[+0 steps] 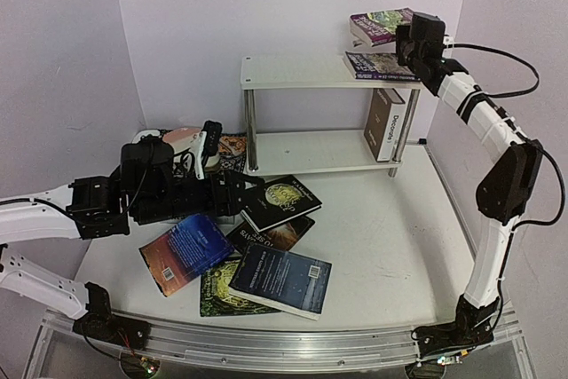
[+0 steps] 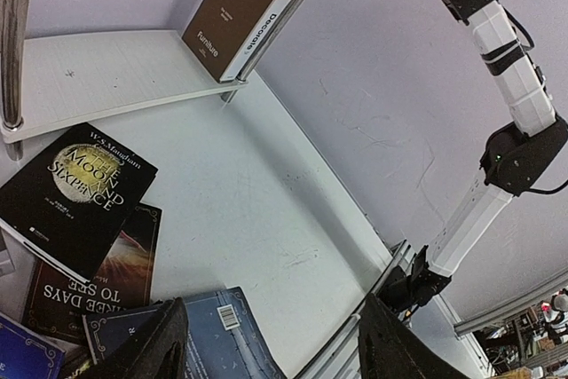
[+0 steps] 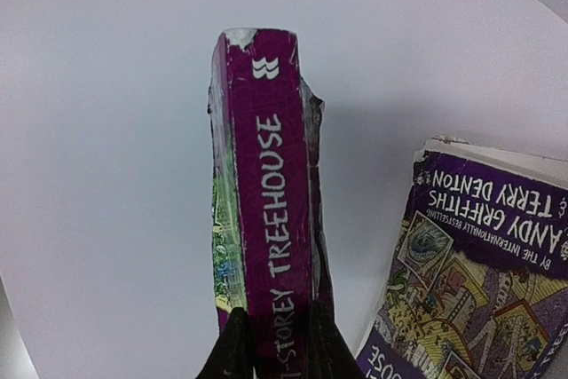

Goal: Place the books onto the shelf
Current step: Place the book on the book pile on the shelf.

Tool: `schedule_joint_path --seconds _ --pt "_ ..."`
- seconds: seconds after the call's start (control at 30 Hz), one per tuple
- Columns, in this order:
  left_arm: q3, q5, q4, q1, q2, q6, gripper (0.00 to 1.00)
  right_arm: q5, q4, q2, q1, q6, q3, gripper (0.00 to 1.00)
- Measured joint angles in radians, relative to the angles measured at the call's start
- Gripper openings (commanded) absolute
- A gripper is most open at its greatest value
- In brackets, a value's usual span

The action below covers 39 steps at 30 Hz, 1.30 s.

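Note:
I will lower my right gripper toward that book's cover (image 1: 377, 66) (image 3: 470, 255) and let the paperback go on top, since the second Treehouse book lies flat below the held paperback.
My right gripper (image 1: 410, 39) is raised above the top of the white shelf (image 1: 306, 74), shut on a purple Treehouse paperback (image 1: 380, 24). In the right wrist view my right gripper (image 3: 273, 343) pinches this Treehouse book (image 3: 266, 175) at its spine. A second Treehouse book (image 1: 380, 65) (image 3: 479, 281) lies flat on the top board. A brown-and-white book (image 1: 386, 123) (image 2: 235, 19) stands on the lower board. My left gripper (image 1: 241, 194) (image 2: 275, 348) hangs open and empty over the loose books: black (image 1: 280, 201) (image 2: 75, 197), dark blue (image 1: 282, 280) (image 2: 204, 343), orange-blue (image 1: 186, 250), green (image 1: 222, 295).
A patterned mat (image 1: 231, 146) with dishes (image 1: 177, 139) lies at the back left beside the shelf's chrome leg (image 1: 252, 130). An aluminium rail (image 1: 293, 343) runs along the table's near edge. Walls close in behind and on both sides.

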<state>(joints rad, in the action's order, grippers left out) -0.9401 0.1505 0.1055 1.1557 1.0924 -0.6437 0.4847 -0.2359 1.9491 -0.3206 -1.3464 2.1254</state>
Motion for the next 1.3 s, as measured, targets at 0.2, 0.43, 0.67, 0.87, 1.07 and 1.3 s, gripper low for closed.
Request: schedule_joint_path --seconds 0.2,0.43,0.67,0.87,1.07,1.3 --pt "0.0 0.0 0.0 0.0 0.01 0.0 0.66 0.008 -0.04 0.005 -0.001 -0.039 -0.034 0.0" --pt "0.0 0.0 0.0 0.0 0.01 0.0 0.66 0.011 -0.057 0.004 -0.005 -0.051 -0.152 0.0" --pt "0.0 0.0 0.0 0.0 0.014 0.0 0.66 0.023 -0.087 -0.018 -0.009 -0.065 -0.223 0.0" --pt "0.0 -0.002 0.0 0.0 0.032 0.0 0.66 0.062 -0.012 -0.072 -0.039 -0.058 -0.232 0.05" --pt "0.0 -0.013 0.0 0.0 0.038 0.0 0.66 0.095 0.039 -0.091 -0.074 -0.054 -0.23 0.08" --pt "0.0 -0.017 0.0 0.0 0.038 0.0 0.66 0.12 0.066 -0.091 -0.091 -0.064 -0.23 0.1"
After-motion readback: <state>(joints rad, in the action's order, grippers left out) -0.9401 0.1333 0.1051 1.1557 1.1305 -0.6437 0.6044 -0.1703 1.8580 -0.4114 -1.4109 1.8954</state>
